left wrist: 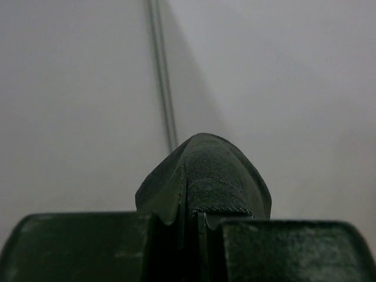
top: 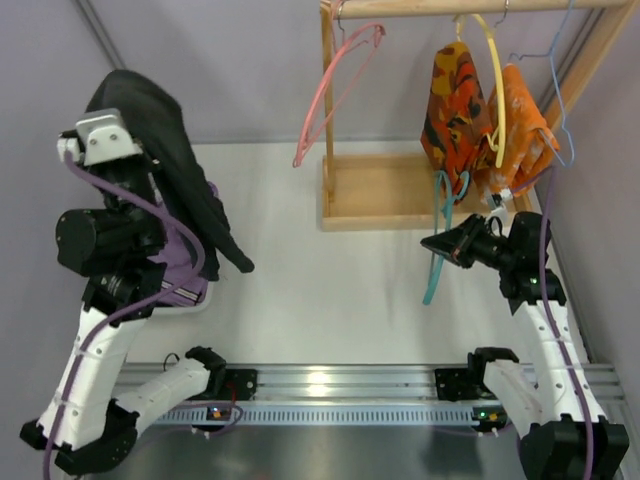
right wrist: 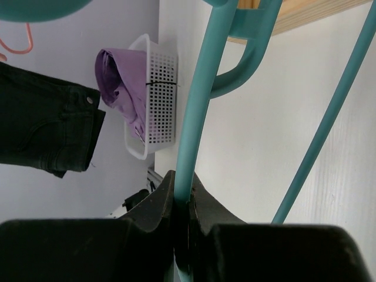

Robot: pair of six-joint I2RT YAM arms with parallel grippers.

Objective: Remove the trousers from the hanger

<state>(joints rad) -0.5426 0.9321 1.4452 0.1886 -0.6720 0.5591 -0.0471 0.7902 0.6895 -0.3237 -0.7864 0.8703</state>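
Note:
Next I should lower my left gripper down over the white basket with purple cloth [top: 184, 288] and tip it to release the fold, since the trousers [top: 180, 170] hang free of any hanger.
The black trousers [top: 180, 170] hang free of any hanger, held up by my raised left gripper at the upper left. My left gripper [left wrist: 191, 220] is shut on a fold of the trousers [left wrist: 205, 176]; in the top view its fingers are hidden under the cloth. My right gripper [top: 440, 245] is shut on the bare teal hanger [top: 437, 270] in front of the wooden rack and holds it off the table. In the right wrist view the hanger's bar [right wrist: 200, 106] runs up from between the closed jaws of the right gripper [right wrist: 182, 188], and the trousers [right wrist: 41, 126] show at the far left.
A wooden rack [top: 400, 190] stands at the back, with a pink hanger [top: 335, 90], a yellow hanger carrying an orange garment [top: 460, 100] and a blue wire hanger [top: 560, 100]. A white basket [right wrist: 158, 100] with purple cloth [top: 185, 280] sits by the left arm.

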